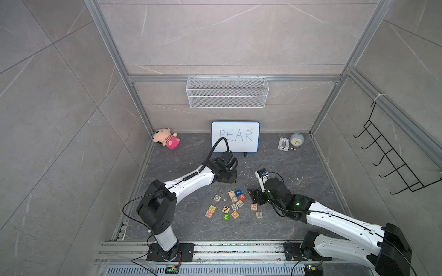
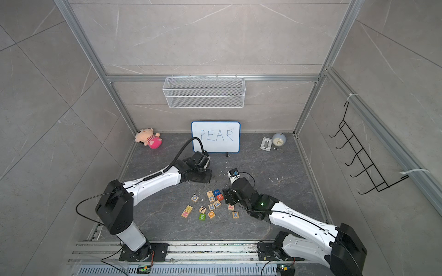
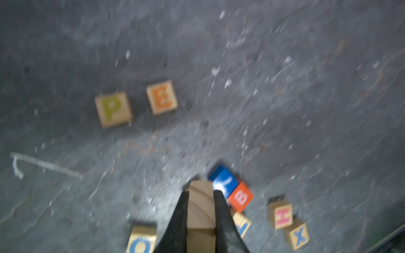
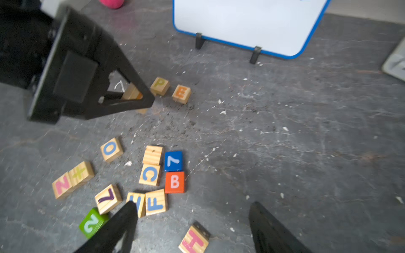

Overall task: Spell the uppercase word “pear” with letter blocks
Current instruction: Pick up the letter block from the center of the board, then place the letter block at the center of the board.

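Observation:
My left gripper moves outward and down to the bare floor beside E (image 2: 217, 174) (image 3: 208, 87), opposite P, next and releases the pale block, since PEAR's next place is empty.
My left gripper (image 3: 200, 195) is shut on a pale letter block (image 3: 200, 208), held above the floor. Its face shows some orange in the right wrist view (image 4: 134, 94), but I cannot read the letter. The yellow P block (image 3: 112, 108) and the orange E block (image 3: 162, 97) lie side by side just beyond it. Both are hidden under the left gripper (image 1: 226, 176) in both top views. The bluish R block (image 1: 234, 207) lies in the loose pile, partly behind a finger in the right wrist view (image 4: 140, 198). My right gripper (image 4: 192, 208) stands open and empty above the H cube (image 4: 194, 239).
Other cubes are scattered near the R block: O (image 1: 217, 197), N (image 1: 208, 213), green 2 (image 1: 226, 216), blue 7 (image 1: 238, 192), B (image 1: 242, 197), X (image 1: 259, 214). At the back stand the whiteboard (image 1: 235, 137), a plush toy (image 1: 167, 138) and a clock (image 1: 296, 139).

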`<state>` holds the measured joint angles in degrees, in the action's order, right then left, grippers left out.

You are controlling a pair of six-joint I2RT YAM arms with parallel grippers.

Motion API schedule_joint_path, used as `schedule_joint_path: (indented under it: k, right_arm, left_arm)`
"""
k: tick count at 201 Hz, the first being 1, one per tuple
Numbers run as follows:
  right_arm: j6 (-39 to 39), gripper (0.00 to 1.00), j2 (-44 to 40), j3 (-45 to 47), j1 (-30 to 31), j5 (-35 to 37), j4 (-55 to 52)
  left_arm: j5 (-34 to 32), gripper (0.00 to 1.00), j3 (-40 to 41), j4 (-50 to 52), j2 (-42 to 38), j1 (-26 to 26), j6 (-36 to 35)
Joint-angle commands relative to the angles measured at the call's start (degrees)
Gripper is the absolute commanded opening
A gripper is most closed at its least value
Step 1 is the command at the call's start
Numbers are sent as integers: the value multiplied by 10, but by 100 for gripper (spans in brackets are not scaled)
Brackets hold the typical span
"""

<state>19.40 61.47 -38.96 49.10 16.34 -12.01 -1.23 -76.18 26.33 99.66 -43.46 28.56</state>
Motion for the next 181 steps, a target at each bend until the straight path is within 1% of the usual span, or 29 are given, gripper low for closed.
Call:
schedule_joint_path:
  k: [1,12,29,49,62,85,103,114,152,181]
  right_arm:
    - [46,83,11,-30,-6,79,-31]
    - [57,84,17,-34,-11,79,-32]
    - [62,84,15,-37,-15,70,-29]
    - [60,84,5,-44,-17,69,-37]
    - [55,84,-7,-49,-17,71,-48]
    - [47,84,-27,-49,-21,82,-67]
    - [41,84,-35,-46,-26,78,-73]
    - [37,84,-35,-44,-31,68,-73]
    - [32,84,-11,-52,-42,39,-65]
    - [30,84,7,-65,-44,29,-61]
  left_arm:
    - [17,0,-60,-114,66,-3,12]
    - [34,0,-84,-157,103,2,18]
    - [51,0,-124,-190,161,12,32]
    - [40,0,-197,-151,227,12,35]
    - [38,0,-213,-143,249,12,46]
    - [23,0,-171,-169,247,14,74]
    - [27,0,-116,-223,223,18,82]
    - [28,0,-90,-239,210,22,83]
    - [49,0,-69,-251,210,27,73]
    - [34,0,-48,-259,207,28,76]
